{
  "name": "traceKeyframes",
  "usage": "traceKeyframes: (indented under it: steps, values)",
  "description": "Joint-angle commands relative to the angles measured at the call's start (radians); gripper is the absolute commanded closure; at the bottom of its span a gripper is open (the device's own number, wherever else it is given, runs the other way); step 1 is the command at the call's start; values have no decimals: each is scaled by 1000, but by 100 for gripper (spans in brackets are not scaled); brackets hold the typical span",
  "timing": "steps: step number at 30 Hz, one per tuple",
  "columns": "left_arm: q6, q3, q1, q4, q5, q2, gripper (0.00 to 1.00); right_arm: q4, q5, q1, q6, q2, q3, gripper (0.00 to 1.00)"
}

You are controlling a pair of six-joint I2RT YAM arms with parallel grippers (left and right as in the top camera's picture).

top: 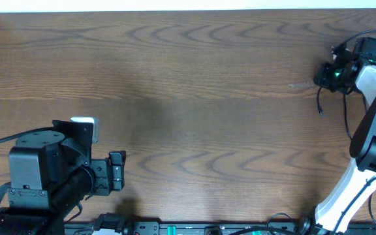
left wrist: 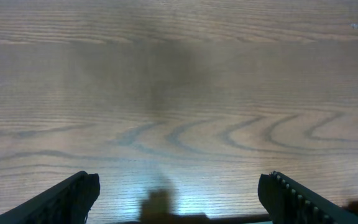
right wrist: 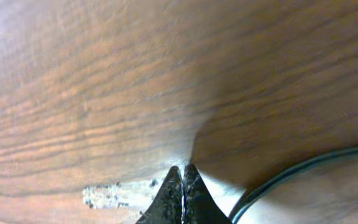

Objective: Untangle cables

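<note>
The cable's plug is near the scuff mark, so my right gripper next needs to move away from that mark, to the right in the overhead view, and then open.
One thin black cable (top: 319, 100) hangs from my right gripper (top: 321, 74), held in it and ending in a small plug (top: 320, 111). In the right wrist view a dark cable (right wrist: 303, 167) curves past the right side of my shut right gripper (right wrist: 183, 169); the thin black cable is held between its tips, which sit close over the wood. My left gripper (top: 119, 170) is at the lower left, far from any cable. Its fingers (left wrist: 73, 196) stand wide apart in the left wrist view, and the left gripper (left wrist: 179, 182) has only bare wood between them. No whitish cable is in view.
A pale scuff mark (right wrist: 110, 194) marks the wood left of the right fingertips, also seen as a scuff mark (top: 299, 85) from overhead. Thicker black arm cords (top: 371, 34) loop round the right arm. The table's far edge (top: 188, 9) runs along the top.
</note>
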Motion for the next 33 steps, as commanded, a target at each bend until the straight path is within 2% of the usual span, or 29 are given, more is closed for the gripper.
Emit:
traceKeyframes:
  steps: [1,6,15,22,33]
  values:
    - [-4,2,3,2,12,2,13,-29,108,6,-26,19,10,99]
    - [-4,2,2,4,12,2,12,-70,314,0,-23,20,5,99]
    - [-5,2,3,4,13,2,13,-115,524,-63,-24,95,-8,99]
    - [-4,2,2,4,12,2,12,-130,520,-181,72,183,-8,99]
    - [-4,2,2,4,13,2,12,-80,307,-478,172,195,-8,99]
